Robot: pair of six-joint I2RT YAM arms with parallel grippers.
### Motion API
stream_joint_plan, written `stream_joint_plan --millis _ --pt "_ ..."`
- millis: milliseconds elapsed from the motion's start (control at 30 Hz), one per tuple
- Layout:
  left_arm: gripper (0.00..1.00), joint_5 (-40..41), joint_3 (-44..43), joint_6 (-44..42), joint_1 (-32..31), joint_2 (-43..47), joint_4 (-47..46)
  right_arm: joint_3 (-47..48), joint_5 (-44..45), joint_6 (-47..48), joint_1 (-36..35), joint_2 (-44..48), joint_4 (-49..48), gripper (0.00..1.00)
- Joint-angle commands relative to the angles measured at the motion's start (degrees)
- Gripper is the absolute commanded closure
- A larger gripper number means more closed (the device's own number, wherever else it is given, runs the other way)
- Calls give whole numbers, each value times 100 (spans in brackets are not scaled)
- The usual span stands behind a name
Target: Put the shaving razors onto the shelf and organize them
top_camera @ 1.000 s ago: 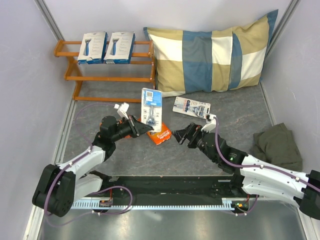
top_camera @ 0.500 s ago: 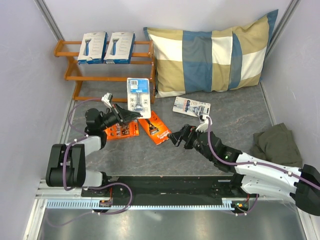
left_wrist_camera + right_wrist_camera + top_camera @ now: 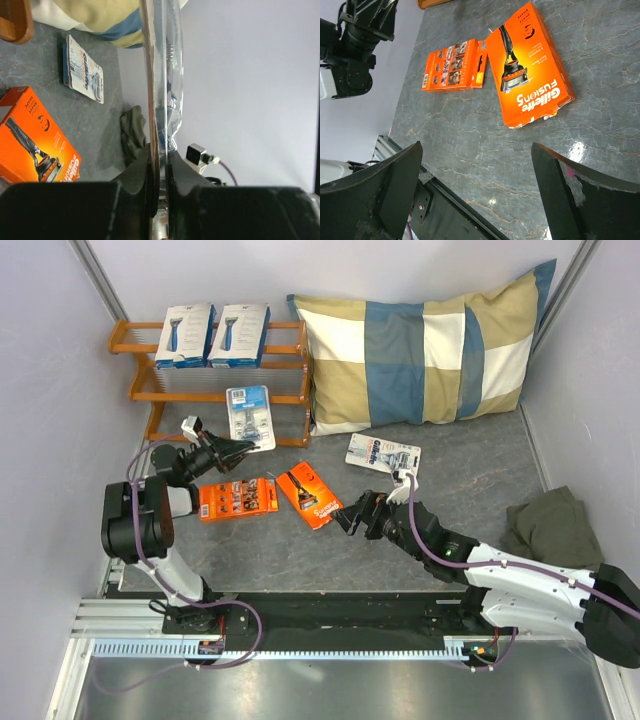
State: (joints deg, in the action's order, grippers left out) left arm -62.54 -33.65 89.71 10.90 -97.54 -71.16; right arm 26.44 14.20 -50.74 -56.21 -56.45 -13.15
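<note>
My left gripper carries the blister pack outward and to the right in the top view next, up against the shelf's empty lower levels below the razor boxes.
The orange wooden shelf (image 3: 140,392) stands at the back left with two white razor boxes (image 3: 212,334) on its top tier. My left gripper (image 3: 226,452) is shut on a clear blue-carded blister pack (image 3: 250,416), held upright in front of the shelf's lower tiers; in the left wrist view the pack (image 3: 159,75) shows edge-on between the pads. Two orange packs (image 3: 237,497) (image 3: 310,494) lie flat on the table. A white and blue razor box (image 3: 384,454) lies near the pillow. My right gripper (image 3: 352,516) is open and empty just right of the orange pack (image 3: 527,67).
A blue-and-beige checked pillow (image 3: 430,345) leans against the back wall right of the shelf. A dark green cloth (image 3: 553,532) lies at the right edge. Grey walls close both sides.
My left gripper has carried the blister pack back and to the left, up to the front of the shelf. My right gripper has crept left toward the orange pack.
</note>
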Motion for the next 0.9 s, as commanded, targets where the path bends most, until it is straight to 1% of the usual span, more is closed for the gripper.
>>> stream_joint_plan --millis 0,100,133,167,233,267,367,533,867 --pt "98 -170 -370 907 62 -248 -1489 2 -75 99 57 2 -206 2" --pt "98 -170 -563 768 53 -213 -1095 19 -92 126 66 -42 -215 2" --pt "98 -197 -625 567 62 -178 -911 28 -119 126 66 -85 -223 2" --pt "98 -232 -756 443 62 -108 -430 28 -171 126 83 -112 -249 2" --pt "98 -250 -906 5 53 -29 117 28 -215 117 83 -173 -302 2" --pt "98 -267 -1063 -154 53 6 624 28 -233 108 101 -183 -329 2" --pt "98 -267 -1353 -630 36 42 1452 37 -312 126 118 -253 -364 2" --pt "98 -285 -1697 -666 -35 -265 1613 72 -400 143 154 -314 -382 2" --pt "98 -267 -2312 -806 -412 -933 1921 143 -576 196 198 -402 -382 2"
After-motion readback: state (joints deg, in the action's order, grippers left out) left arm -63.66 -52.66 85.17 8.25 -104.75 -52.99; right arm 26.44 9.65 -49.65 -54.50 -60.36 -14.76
